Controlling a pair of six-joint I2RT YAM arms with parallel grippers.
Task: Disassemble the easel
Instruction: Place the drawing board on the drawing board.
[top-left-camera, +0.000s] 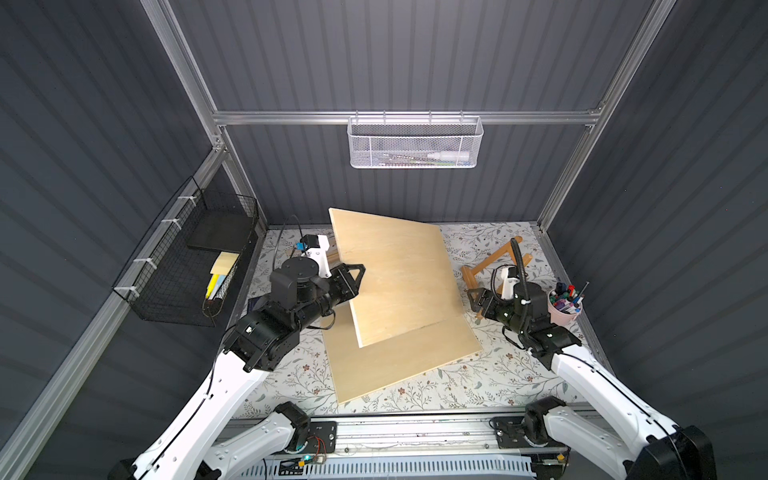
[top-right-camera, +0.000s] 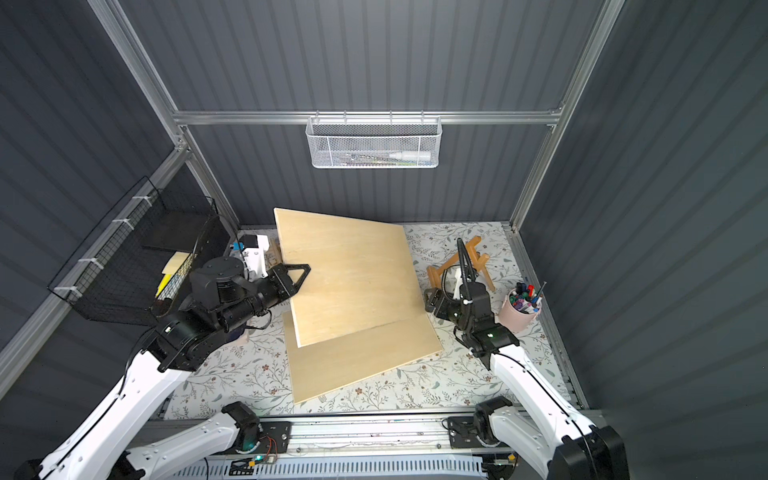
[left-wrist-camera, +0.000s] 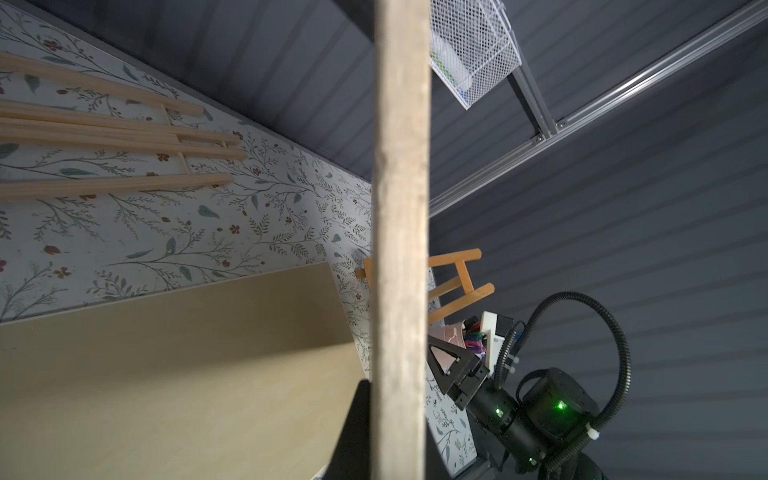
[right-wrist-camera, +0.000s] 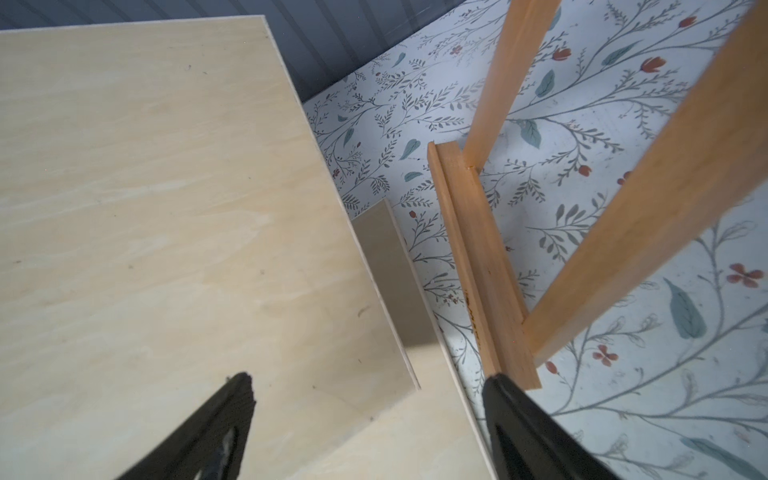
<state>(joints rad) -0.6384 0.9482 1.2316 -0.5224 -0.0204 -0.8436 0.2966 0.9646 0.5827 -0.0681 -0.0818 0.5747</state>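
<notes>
My left gripper brings the raised edge down next toward the second board lying flat below and releases it, since the opposite side already sits low.
A pale wooden board (top-left-camera: 395, 274) (top-right-camera: 349, 274) is tilted up off the table, and my left gripper (top-left-camera: 358, 274) (top-right-camera: 305, 272) is shut on its left edge. The left wrist view shows that board edge-on (left-wrist-camera: 399, 208) between the jaws. A second board (top-left-camera: 399, 361) (top-right-camera: 357, 361) (left-wrist-camera: 166, 374) lies flat beneath it. A small orange-brown easel (top-left-camera: 494, 259) (top-right-camera: 461, 262) (right-wrist-camera: 482, 270) stands at the right. My right gripper (top-left-camera: 473, 301) (top-right-camera: 430, 301) (right-wrist-camera: 370, 399) is open and holds nothing, hovering over the boards' right corner beside that easel's ledge. A pale folded easel frame (left-wrist-camera: 104, 137) lies flat at the back left.
A pink cup of markers (top-left-camera: 565, 309) (top-right-camera: 521, 311) stands just right of my right arm. A black wire basket (top-left-camera: 195, 257) hangs on the left wall and a white mesh basket (top-left-camera: 415, 141) on the back wall. A floral mat (top-left-camera: 457, 386) covers the table.
</notes>
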